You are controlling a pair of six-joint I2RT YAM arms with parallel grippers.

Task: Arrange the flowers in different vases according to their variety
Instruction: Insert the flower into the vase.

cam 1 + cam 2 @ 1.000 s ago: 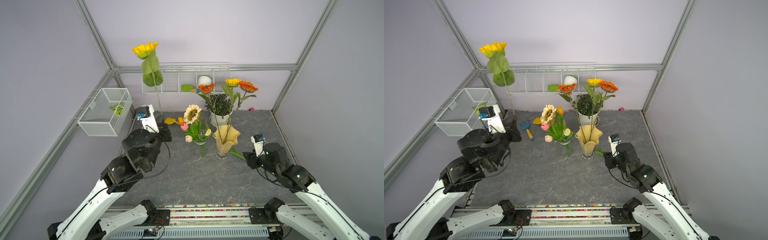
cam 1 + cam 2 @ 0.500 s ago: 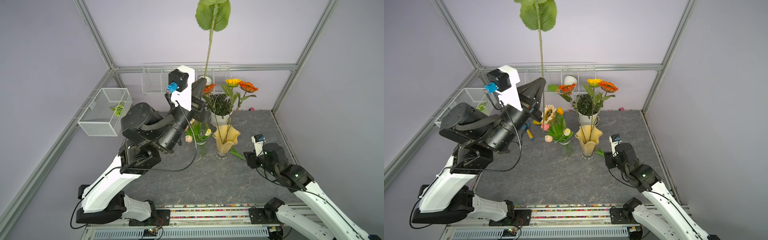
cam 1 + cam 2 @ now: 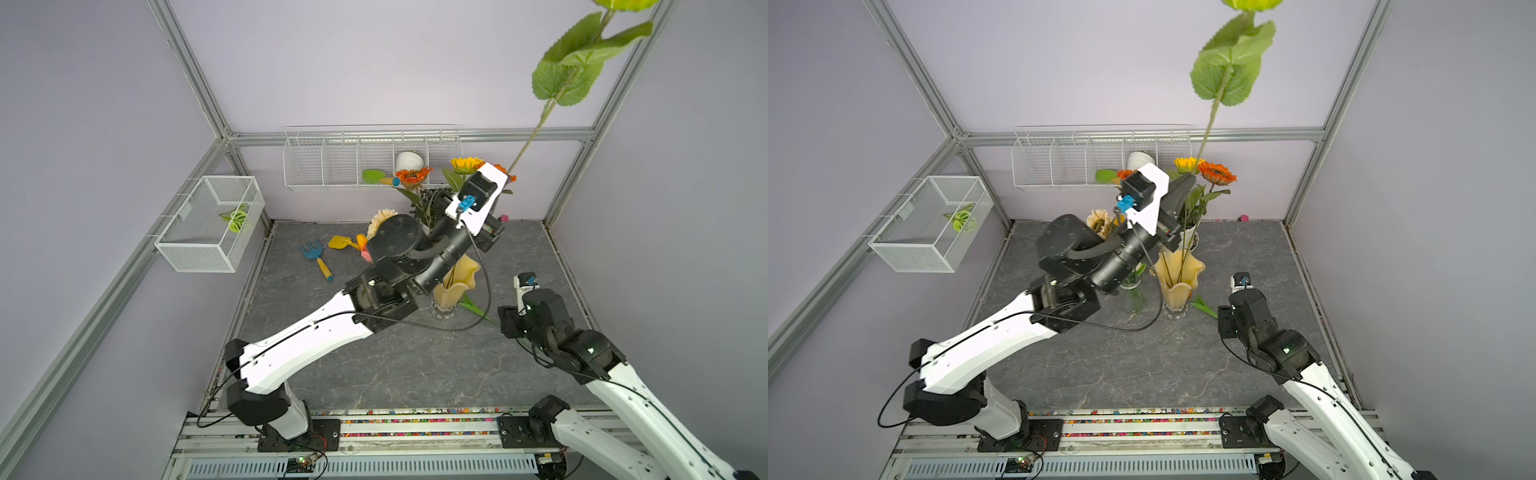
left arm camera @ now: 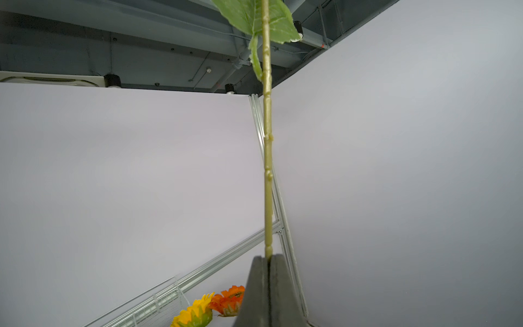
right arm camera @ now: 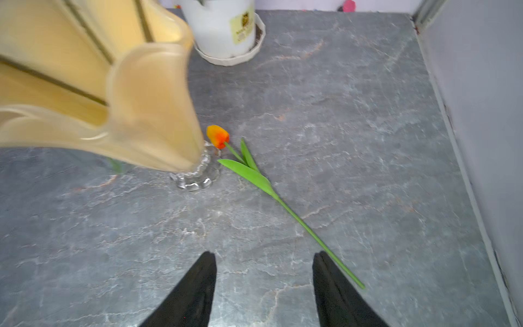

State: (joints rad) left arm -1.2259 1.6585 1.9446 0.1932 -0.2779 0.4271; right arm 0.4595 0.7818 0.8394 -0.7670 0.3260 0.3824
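Note:
The left gripper lowers the stem next and releases it into the pale-yellow vase's opening, where orange and yellow flowers already stand, because the vase's opening is below the gripper.
My left gripper is shut on the long green stem of a flower. It holds the stem high over the pale-yellow vase, and the stem's leaves reach the top edge; its head is cut off there. In a top view the left gripper is beside the orange flower and yellow flower standing in that vase. The clear vase holds a cream flower and is partly hidden by the arm. An orange tulip lies by the yellow vase's foot. My right gripper hangs open above the table, one finger next to the tulip's stem.
A white pot with a leafy plant stands behind the yellow vase. A wire shelf hangs on the back wall and a wire basket on the left wall. A blue toy rake and a yellow spade lie at the back left.
My left arm has swung from the left side up and to the right with the flower, whose head has gone out of the top of the view. The right arm has moved slightly down and to the right.

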